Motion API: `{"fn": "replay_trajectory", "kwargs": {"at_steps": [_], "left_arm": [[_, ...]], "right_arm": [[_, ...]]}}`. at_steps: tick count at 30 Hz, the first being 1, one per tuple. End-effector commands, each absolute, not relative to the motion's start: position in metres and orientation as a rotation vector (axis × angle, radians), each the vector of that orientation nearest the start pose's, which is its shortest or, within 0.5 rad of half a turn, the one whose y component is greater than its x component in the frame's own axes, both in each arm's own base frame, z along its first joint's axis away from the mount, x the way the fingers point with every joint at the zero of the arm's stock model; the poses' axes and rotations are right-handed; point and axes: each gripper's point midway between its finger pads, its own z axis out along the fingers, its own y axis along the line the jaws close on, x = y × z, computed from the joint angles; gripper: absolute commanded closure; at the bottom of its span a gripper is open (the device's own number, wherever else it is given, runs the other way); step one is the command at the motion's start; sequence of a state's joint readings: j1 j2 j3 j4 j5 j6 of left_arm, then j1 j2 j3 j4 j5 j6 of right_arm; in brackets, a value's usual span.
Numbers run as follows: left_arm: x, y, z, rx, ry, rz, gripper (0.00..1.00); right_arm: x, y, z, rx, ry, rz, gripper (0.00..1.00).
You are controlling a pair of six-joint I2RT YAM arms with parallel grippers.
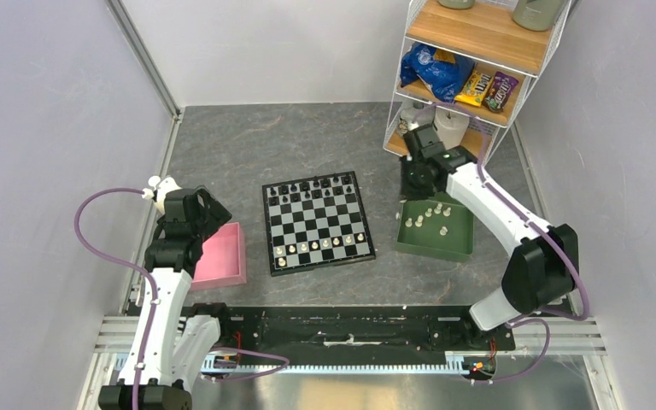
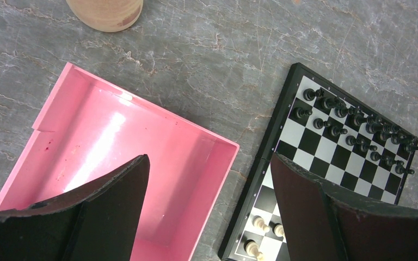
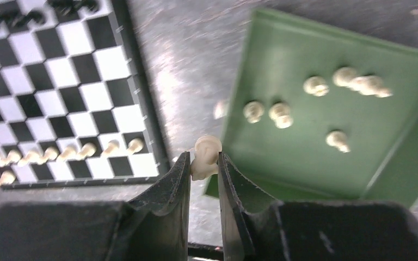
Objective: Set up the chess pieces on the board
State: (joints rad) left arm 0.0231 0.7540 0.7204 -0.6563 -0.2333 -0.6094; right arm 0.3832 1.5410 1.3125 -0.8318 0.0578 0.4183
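I will move my right gripper across the board [image 1: 318, 222] toward the pink tray [image 2: 114, 141], and then down onto the square in the nearest row beside the cream corner piece, since it's empty.
The board [image 1: 318, 222] lies in the middle of the table, black pieces [image 1: 312, 188] along its far rows and cream pieces [image 1: 320, 246] along its near rows. It also shows in the left wrist view [image 2: 326, 141] and the right wrist view [image 3: 60, 81]. My right gripper [image 3: 203, 163] is shut on a cream piece [image 3: 206, 155], held in the air between the board and the green tray [image 3: 408, 157]. Several cream pieces [image 3: 318, 86] lie in that tray. My left gripper [image 2: 209, 179] is open and empty above the pink tray [image 2: 114, 141].
The green tray [image 1: 457, 248] sits right of the board, the pink tray [image 1: 222, 256] left of it. A white wire shelf [image 1: 470, 68] with snack bags and cups stands at the back right. A round wooden object [image 2: 106, 11] stands beyond the pink tray.
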Motion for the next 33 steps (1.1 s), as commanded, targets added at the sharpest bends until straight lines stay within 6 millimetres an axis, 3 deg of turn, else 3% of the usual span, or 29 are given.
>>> {"fn": "replay_trajectory", "kwargs": {"at_steps": [1, 5, 9, 10, 15, 20, 33], "left_arm": [[0.249, 0.023, 0.170, -0.779, 2.056, -0.065, 0.11], [0.248, 0.023, 0.171, -0.779, 2.049, -0.065, 0.11], [0.246, 0.024, 0.171, -0.782, 2.047, -0.061, 0.11], [0.246, 0.025, 0.172, -0.785, 2.042, -0.058, 0.11], [0.246, 0.026, 0.173, -0.794, 2.036, -0.051, 0.11], [0.246, 0.029, 0.174, -0.802, 2.028, -0.037, 0.11], [0.244, 0.030, 0.176, -0.806, 2.012, -0.034, 0.11]], "right_arm": [[0.304, 0.192, 0.161, -0.011, 2.624, 0.309, 0.79], [0.281, 0.257, 0.158, -0.161, 2.623, 0.376, 0.79], [0.255, 0.318, 0.141, -0.321, 2.642, 0.397, 0.79], [0.239, 0.348, 0.132, -0.414, 2.647, 0.415, 0.79], [0.212, 0.397, 0.107, -0.608, 2.652, 0.428, 0.78], [0.203, 0.424, 0.090, -0.709, 2.641, 0.415, 0.78], [0.210, 0.445, 0.062, -0.765, 2.622, 0.360, 0.78]]}}
